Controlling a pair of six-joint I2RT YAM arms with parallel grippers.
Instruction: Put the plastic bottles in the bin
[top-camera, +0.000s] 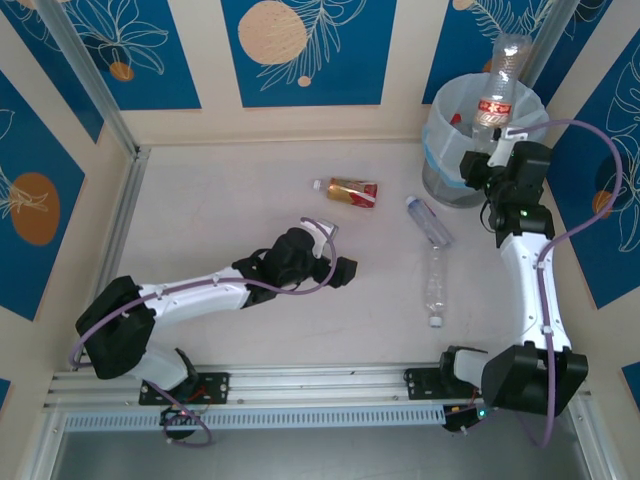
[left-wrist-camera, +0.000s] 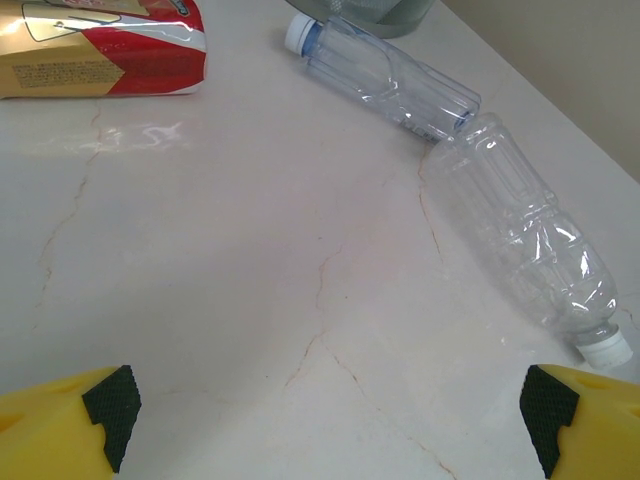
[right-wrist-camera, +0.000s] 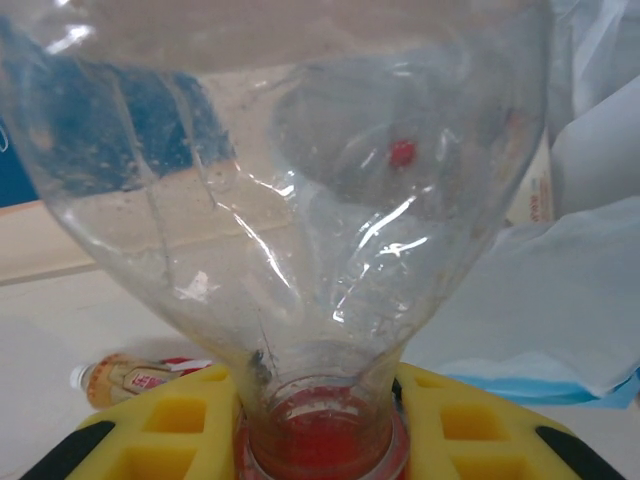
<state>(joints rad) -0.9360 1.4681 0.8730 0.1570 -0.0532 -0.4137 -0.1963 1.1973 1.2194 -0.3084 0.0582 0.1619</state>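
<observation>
The bottle's neck still hangs by the bin's near rim, so my right gripper will move outward past that rim and over the bin's bag-lined opening (top-camera: 472, 108) to let go of the bottle.
My right gripper (top-camera: 497, 140) is shut on the red-capped neck of a clear bottle with a red label (top-camera: 500, 85), which stands cap-down by the near rim of the grey bin (top-camera: 440, 180) lined with a pale bag. In the right wrist view the bottle (right-wrist-camera: 300, 180) rises from between the yellow fingers (right-wrist-camera: 470, 430). Three bottles lie on the table: a gold-and-red labelled one (top-camera: 350, 190), a clear one (top-camera: 428, 220) and a clear white-capped one (top-camera: 436, 285). My left gripper (top-camera: 338, 252) is open low over the table, left of the two clear bottles (left-wrist-camera: 385, 75) (left-wrist-camera: 525, 230).
The bin stands in the far right corner against the blue-patterned walls (top-camera: 300, 50). A metal rail (top-camera: 300, 385) runs along the near table edge. The bin's bag (right-wrist-camera: 590, 290) hangs just beyond the held bottle's neck. The gold-labelled bottle (left-wrist-camera: 100, 45) lies ahead-left of the left gripper.
</observation>
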